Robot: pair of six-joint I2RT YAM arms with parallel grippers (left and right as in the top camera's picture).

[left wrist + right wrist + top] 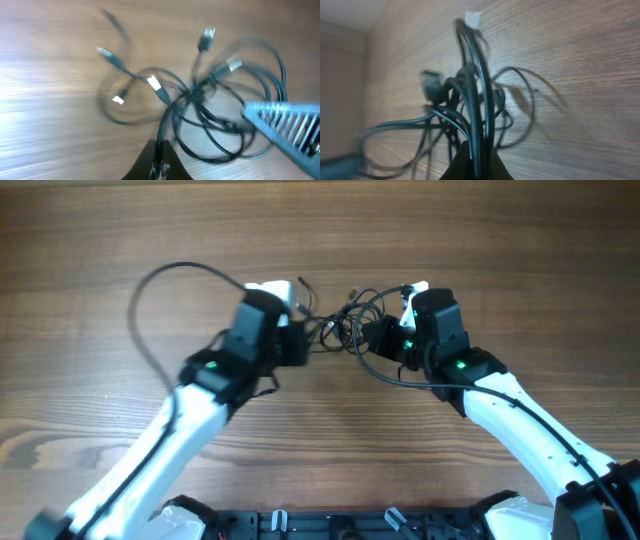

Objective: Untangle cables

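Observation:
Bare tabletop lies left in the overhead view, away from the tangle, so my left gripper will release the cable there next.
The cables (345, 320) form a small black tangle in mid-table between my two grippers. My left arm's own cable runs off as a wide loop (160, 272) to the left. My left gripper (310, 340) meets the tangle from the left, and my right gripper (372, 335) meets it from the right. In the left wrist view the left gripper (160, 162) is shut on one thin cable (163, 127) leading up into the knot (192, 95), with silver-tipped plugs (206, 37) spread around it. In the right wrist view the right gripper (477, 162) is shut on a bundle of strands (475, 90) rising from its fingers.
Bare wooden tabletop (480, 240) lies all round the tangle. The right gripper's pale ribbed finger (287, 125) shows at the right edge of the left wrist view. Both white arms reach in from the near edge, where a black frame (330, 525) runs.

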